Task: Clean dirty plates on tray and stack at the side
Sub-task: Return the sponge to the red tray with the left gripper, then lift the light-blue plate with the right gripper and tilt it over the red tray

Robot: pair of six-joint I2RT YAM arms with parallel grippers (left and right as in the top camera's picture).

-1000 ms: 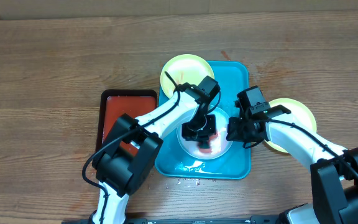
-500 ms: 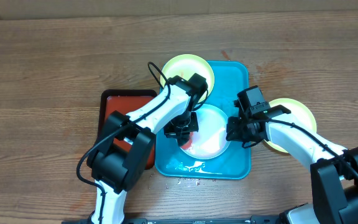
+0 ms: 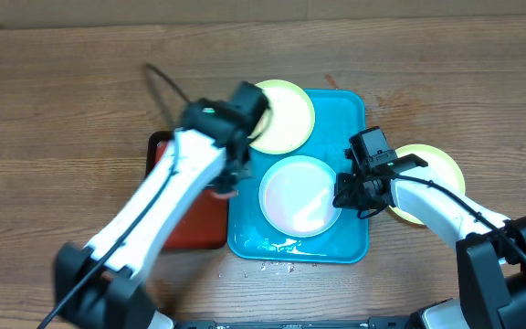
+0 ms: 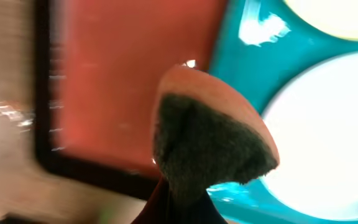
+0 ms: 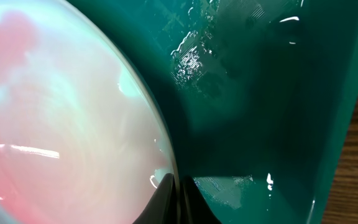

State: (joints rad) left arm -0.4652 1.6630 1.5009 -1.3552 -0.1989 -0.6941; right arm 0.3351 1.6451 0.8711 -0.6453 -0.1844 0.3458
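My left gripper carries the sponge (image 4: 210, 137) to the left in the overhead view and down onto the red tray's bottom next, since the sponge has to go back there before my right gripper lifts the light-blue plate.
The light blue-white plate (image 3: 298, 195) lies in the middle of the turquoise tray (image 3: 347, 119), with a faint pink film on it in the right wrist view (image 5: 61, 112). My right gripper (image 3: 343, 194) is shut on its right rim (image 5: 178, 186). A pale yellow plate (image 3: 283, 114) sits over the tray's far left corner. A second yellow plate (image 3: 432, 178) lies on the table to the right of the tray. My left gripper (image 3: 227, 177), blurred, is shut on a green and orange sponge (image 4: 210, 137) over the edge between the red tray and the turquoise tray (image 4: 241, 68).
A smaller red tray with a black rim (image 3: 194, 215) lies against the turquoise tray's left side and also shows in the left wrist view (image 4: 123, 81). Water pools at the turquoise tray's near edge (image 3: 281, 245). A few drops of water lie on the wooden table (image 3: 62, 110) just in front.
My left arm has swung left off the blue-white plate with the sponge, toward the red tray. The right arm has not moved.
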